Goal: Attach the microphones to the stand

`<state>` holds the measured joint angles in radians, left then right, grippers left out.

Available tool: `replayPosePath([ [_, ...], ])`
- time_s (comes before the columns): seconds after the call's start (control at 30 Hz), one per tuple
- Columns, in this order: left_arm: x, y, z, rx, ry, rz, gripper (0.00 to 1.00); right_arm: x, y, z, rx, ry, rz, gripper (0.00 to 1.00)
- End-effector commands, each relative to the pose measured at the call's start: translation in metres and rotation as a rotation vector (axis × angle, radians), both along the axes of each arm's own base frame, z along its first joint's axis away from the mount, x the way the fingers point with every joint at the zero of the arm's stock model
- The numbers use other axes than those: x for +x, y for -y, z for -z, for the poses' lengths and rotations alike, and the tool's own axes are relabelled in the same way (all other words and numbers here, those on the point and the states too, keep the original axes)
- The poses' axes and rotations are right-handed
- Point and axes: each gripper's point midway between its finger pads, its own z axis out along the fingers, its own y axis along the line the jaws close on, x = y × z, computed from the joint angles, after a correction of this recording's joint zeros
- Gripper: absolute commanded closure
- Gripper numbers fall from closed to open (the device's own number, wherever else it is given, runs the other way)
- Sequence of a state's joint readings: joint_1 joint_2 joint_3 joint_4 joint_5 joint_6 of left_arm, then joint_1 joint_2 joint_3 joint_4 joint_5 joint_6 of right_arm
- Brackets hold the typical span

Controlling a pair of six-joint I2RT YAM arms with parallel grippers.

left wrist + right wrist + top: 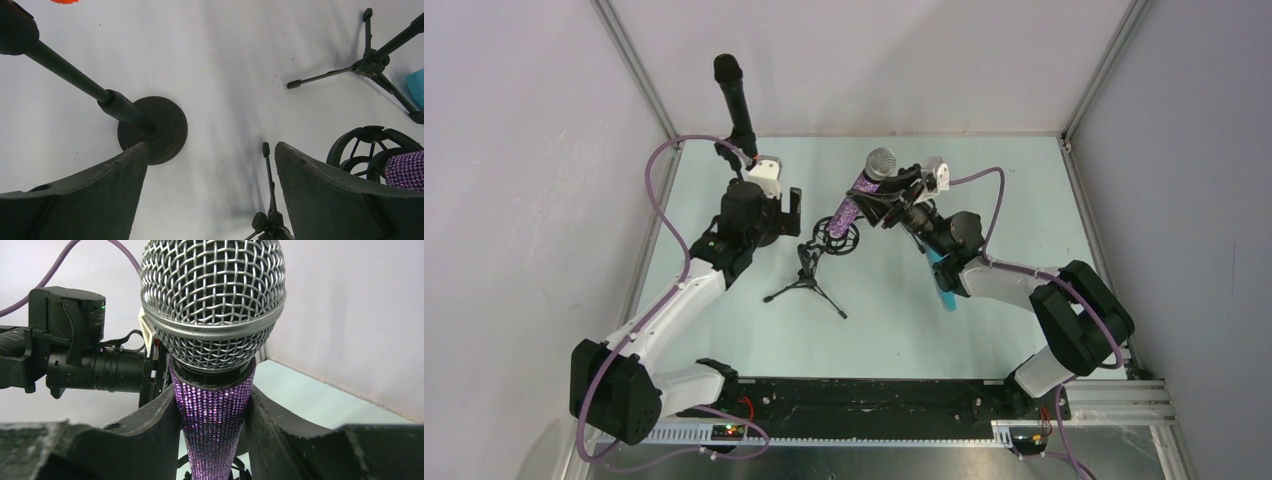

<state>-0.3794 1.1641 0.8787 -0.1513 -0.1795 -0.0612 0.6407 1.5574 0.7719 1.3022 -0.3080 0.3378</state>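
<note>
The robot's right gripper will next move over the round cradle (834, 236), tilt the purple microphone straighter, lower it through the ring and then let it go, because the microphone's body still slants above.
My right gripper (886, 195) is shut on the glittery purple microphone (852, 205) just below its silver mesh head (212, 300). The fingers (150, 425) press its body from both sides. The microphone tilts, and its lower end reaches into the round black cradle (834, 236) on top of the small tripod stand (809, 285). The black microphone (732, 95) stands upright on a pole (65, 72) with a round base (160, 127) at the back left. My left gripper (211, 150) hangs open and holds nothing, just right of that base. A light blue microphone (945, 285) lies on the table under my right forearm.
The tripod's legs (372, 62) spread across the middle of the table. A thin black strut (269, 190) rises between my left fingers. White walls with metal posts (639, 70) close in the back and sides, and a purple cable (664, 190) loops beside the left arm.
</note>
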Motion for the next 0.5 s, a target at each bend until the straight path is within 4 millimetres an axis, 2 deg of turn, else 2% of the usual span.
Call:
replayPosePath([
  [0.0,0.005,-0.001,-0.008,-0.007,0.034,-0.002,0.0,-0.01,0.011,-0.033,0.047,0.107,0.026,1.0],
  [0.3,0.004,-0.001,-0.008,-0.008,0.035,-0.001,0.0,-0.006,-0.002,-0.01,-0.126,0.112,0.074,1.0],
  [0.47,0.004,0.0,-0.008,-0.009,0.034,0.003,0.0,-0.005,-0.009,0.002,-0.157,0.088,0.07,1.0],
])
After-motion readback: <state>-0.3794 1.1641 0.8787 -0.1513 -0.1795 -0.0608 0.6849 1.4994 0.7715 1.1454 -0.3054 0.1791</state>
